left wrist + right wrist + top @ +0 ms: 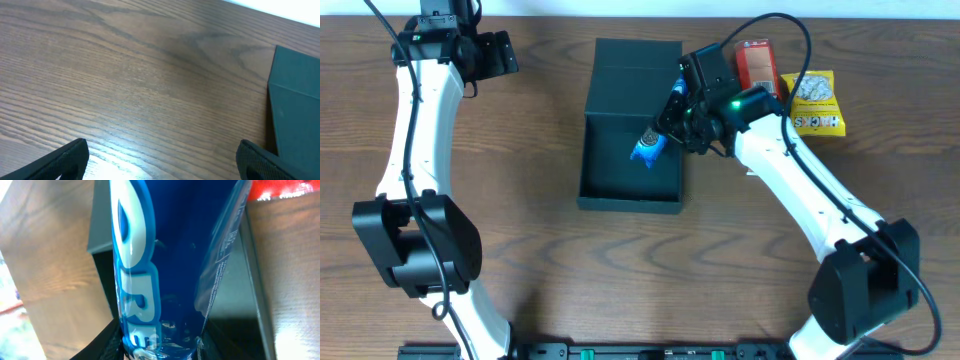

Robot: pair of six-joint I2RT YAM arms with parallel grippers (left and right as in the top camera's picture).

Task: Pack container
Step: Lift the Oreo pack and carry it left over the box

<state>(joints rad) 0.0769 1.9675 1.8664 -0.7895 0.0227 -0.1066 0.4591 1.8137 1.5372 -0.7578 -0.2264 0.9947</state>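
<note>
The blue snack pack still hangs over the container's side, so the robot's right gripper will turn next, move back over the container's open middle (631, 161) and lower the pack inside.
The container (610, 190) is a dark teal-black square box lying open mid-table, its flap lid (638, 62) folded back on the far side. Over its right half my right gripper (667, 128) is shut on a blue snack pack (649, 148). In the right wrist view the blue snack pack (165, 270) with white letters fills the frame between my fingers (102, 342), hanging over the open container. At the far left my left gripper (503, 52) stands open and holds nothing. The left wrist view shows its fingertips (67, 159) over bare wood, the container (296, 105) at the right.
A red snack pack (756, 64) and a yellow snack pack (816, 102) lie right of the container, behind my right arm. A shiny red snack pack (280, 189) peeks in at the top of the right wrist view. The wood table (520, 260) runs all round.
</note>
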